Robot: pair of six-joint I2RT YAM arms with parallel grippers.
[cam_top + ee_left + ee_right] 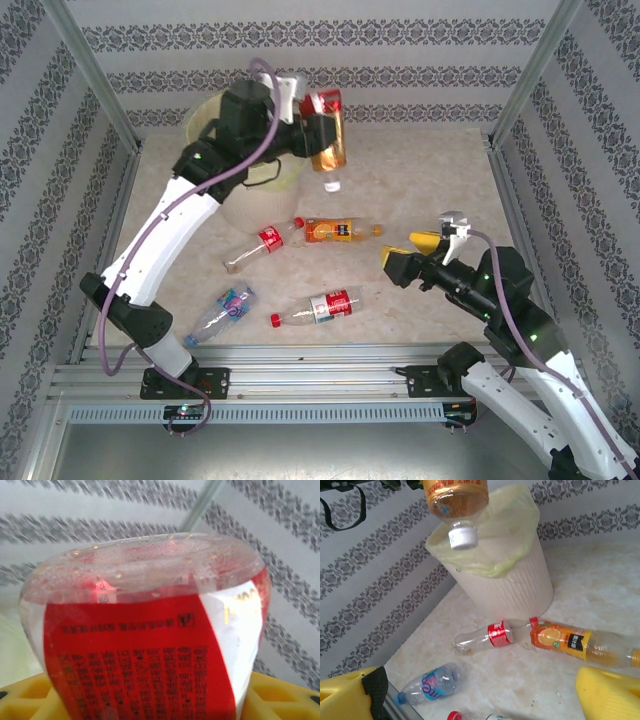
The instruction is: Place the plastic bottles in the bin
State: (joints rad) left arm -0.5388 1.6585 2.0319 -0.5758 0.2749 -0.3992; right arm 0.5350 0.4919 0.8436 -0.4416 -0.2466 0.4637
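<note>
I will move the bottle with my left gripper over the bin's opening, lower it inside, then release it.
My left gripper (312,130) is shut on a plastic bottle (329,140) with a red and gold label. It hangs cap down by the right rim of the bin (250,205). In the left wrist view this bottle (145,630) sits between the yellow fingers (280,700). The right wrist view shows it (455,500) above the bag-lined bin (510,585). Several bottles lie on the table: a red-labelled one (265,243), an orange juice one (340,231), a blue-labelled one (222,312) and a red-capped one (320,307). My right gripper (407,256) stands open and holds nothing, right of them.
Patterned walls and metal frame posts (95,75) close in the table on three sides. A metal rail (300,365) runs along the near edge by the arm bases. Bare table (430,180) lies right of the bin.
</note>
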